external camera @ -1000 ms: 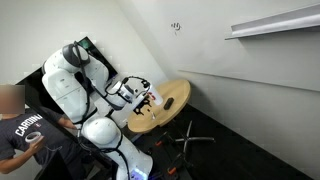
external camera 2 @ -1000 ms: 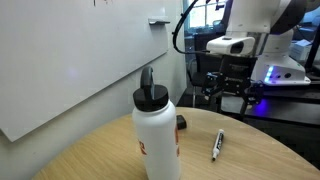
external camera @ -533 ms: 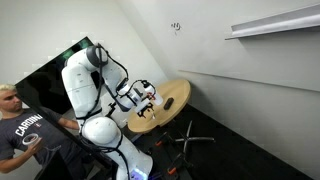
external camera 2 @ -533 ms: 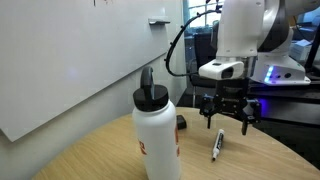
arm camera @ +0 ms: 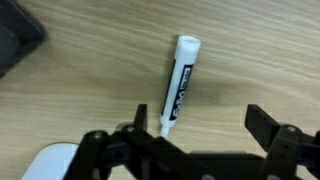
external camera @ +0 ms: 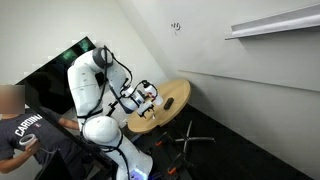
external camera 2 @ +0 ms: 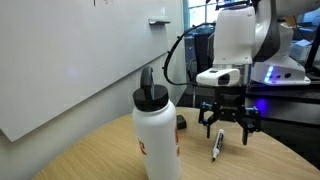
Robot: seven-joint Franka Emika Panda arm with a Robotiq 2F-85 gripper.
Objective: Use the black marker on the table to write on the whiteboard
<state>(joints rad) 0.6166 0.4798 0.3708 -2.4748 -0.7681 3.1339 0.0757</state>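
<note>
The marker's black label (external camera 2: pixel 217 147) (arm camera: pixel 179 88) lies below my gripper, off center to the left in the wrist view, so next I need to shift that way, lower and close.
The black marker (arm camera: pixel 180 85), a slim stick with a white body, black label and white cap, lies flat on the light wooden round table (arm camera: pixel 260 50). My gripper (arm camera: pixel 197 125) hangs open just above it, jaws wide apart, and the marker's lower end sits near one finger. In an exterior view the gripper (external camera 2: pixel 228 128) hovers over the marker (external camera 2: pixel 216 146) at the table's (external camera 2: pixel 110 155) far side. The whiteboard (external camera 2: pixel 70 60) stands beside the table. It also shows, with small scribbles, in an exterior view (external camera: pixel 200 45), where the gripper (external camera: pixel 148 97) is over the table (external camera: pixel 172 98).
A white bottle with a black cap (external camera 2: pixel 157 135) stands on the table near the camera. A small dark object (external camera 2: pixel 180 122) lies behind it and shows in the wrist view (arm camera: pixel 15 40). A person (external camera: pixel 20 135) sits by the robot base, next to a dark screen (external camera: pixel 50 70).
My arm has swung in over the table and come down. The gripper now hangs open right above the marker. The marker and bottle have not moved.
</note>
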